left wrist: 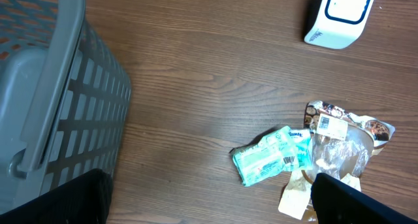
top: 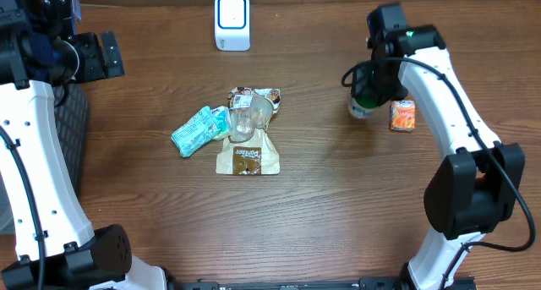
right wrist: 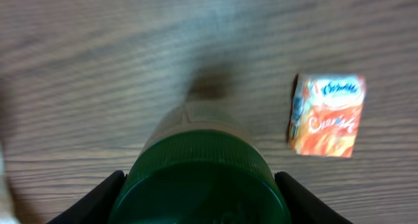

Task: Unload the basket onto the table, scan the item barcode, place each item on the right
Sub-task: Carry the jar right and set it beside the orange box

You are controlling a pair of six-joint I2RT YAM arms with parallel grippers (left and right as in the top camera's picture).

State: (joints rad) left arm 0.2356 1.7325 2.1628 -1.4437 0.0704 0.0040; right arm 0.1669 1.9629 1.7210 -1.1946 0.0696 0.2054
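The bare wood (top: 378,127) (right wrist: 273,123) beside the orange carton lies below the robot's right gripper, so the gripper should move down and carry the container toward that carton to release it.
My right gripper (top: 373,80) is shut on the dark green lid of a container (right wrist: 202,178), one finger on each side of the lid. The container (top: 362,104) hangs upright, and I cannot tell whether its pale base touches the table. The white barcode scanner (top: 232,21) with a blue-rimmed window stands at the back middle, also in the left wrist view (left wrist: 339,15). My left gripper (top: 106,55) is open and empty at the far left, beside the basket; in its own view the left gripper (left wrist: 209,211) is over bare wood.
A small orange packet of tissues (top: 402,116) lies just right of the held container (right wrist: 326,115). A pile at mid-table holds a teal packet (top: 197,130), a clear cup (top: 245,119) and a brown pouch (top: 247,158). A grey slatted basket (left wrist: 46,87) stands at the left edge.
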